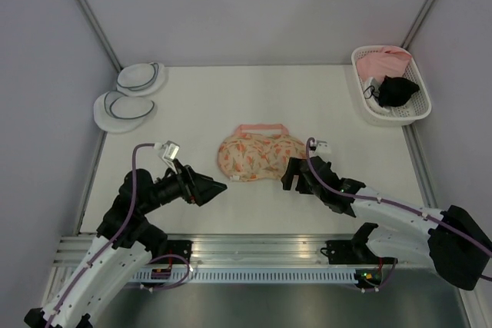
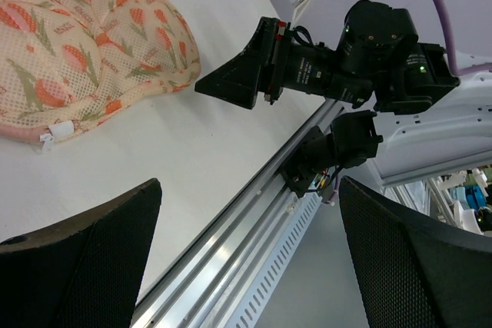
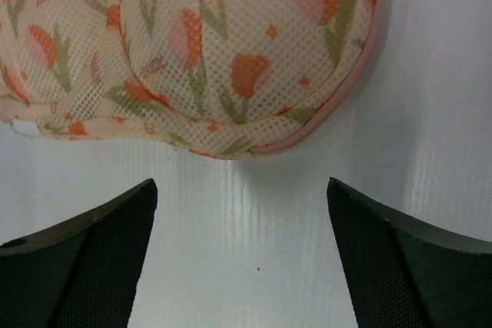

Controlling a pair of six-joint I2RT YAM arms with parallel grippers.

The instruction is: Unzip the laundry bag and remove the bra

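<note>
Next, my right gripper tilts and moves down and to its left in the top view, toward the middle of the bag's near edge [image 1: 263, 179] [image 3: 142, 136].
The laundry bag [image 1: 257, 155] lies flat in the middle of the table, cream mesh with an orange floral print, pink trim and a pink handle strap at its far edge. It looks closed, and the bra is hidden. My left gripper [image 1: 217, 187] is open and empty, just off the bag's near-left side. My right gripper [image 1: 287, 175] is open and empty at the bag's right lobe. In the left wrist view the bag [image 2: 84, 44] is at upper left, with the left gripper [image 2: 250, 182] over the table edge. In the right wrist view the bag [image 3: 192, 44] lies just ahead of the open right gripper [image 3: 241, 183].
A white basket [image 1: 417, 109] at the back right holds a pink garment [image 1: 387, 57], a black garment [image 1: 398, 90] and a small white item. Two white round pouches [image 1: 141, 77] [image 1: 121, 107] with grey trim lie at the back left. An aluminium rail [image 2: 254, 213] runs along the near edge.
</note>
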